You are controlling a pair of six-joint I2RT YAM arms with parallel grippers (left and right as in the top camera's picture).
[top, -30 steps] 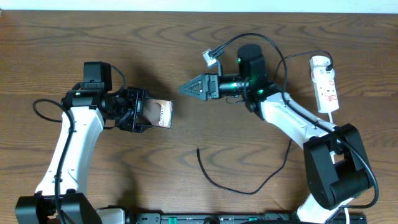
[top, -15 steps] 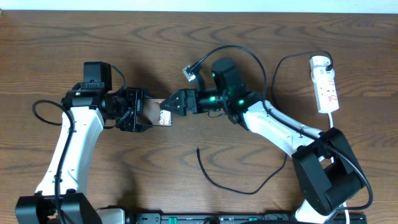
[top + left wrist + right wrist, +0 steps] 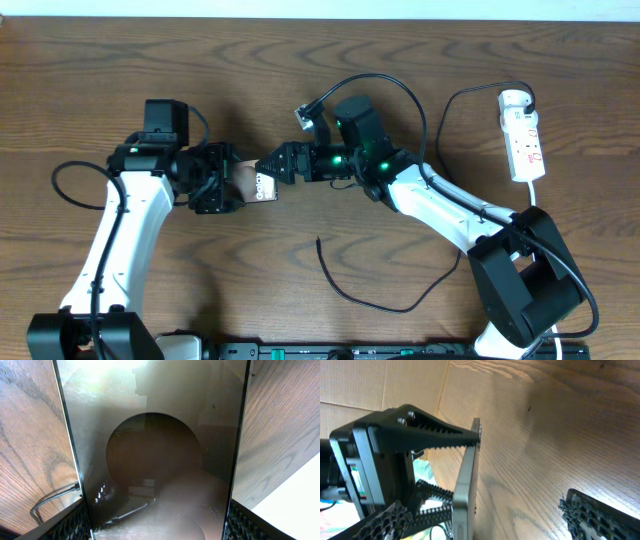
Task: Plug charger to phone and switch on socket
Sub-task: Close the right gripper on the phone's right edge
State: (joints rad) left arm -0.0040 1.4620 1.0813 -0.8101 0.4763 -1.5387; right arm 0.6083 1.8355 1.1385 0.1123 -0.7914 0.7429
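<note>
The phone's loose end (image 3: 267,187) (image 3: 462,502) is further left in the overhead view, only at my right gripper's fingers, so my right gripper will push further that way next and close there.
My left gripper (image 3: 232,184) is shut on the phone (image 3: 263,187) and holds it tilted up off the table, left of centre. In the left wrist view the glossy dark phone (image 3: 155,450) fills the frame between my two fingers (image 3: 70,525). My right gripper (image 3: 266,164) is open, with its tips at the phone's free end. In the right wrist view the phone's thin edge (image 3: 466,485) stands between my spread fingers (image 3: 600,515); I cannot tell if they touch it. The charger (image 3: 372,298) lies loose on the table, its tip (image 3: 318,240) at front centre. The socket (image 3: 523,135) lies at the far right.
The socket's white cord (image 3: 537,190) runs down past the right arm's base. The right arm's black camera cable (image 3: 400,85) loops above its wrist. A black cable (image 3: 70,185) loops beside the left arm.
My right gripper has swung left from the table's centre until its tips reach the phone's end. My left gripper has shifted slightly right, still holding the phone.
</note>
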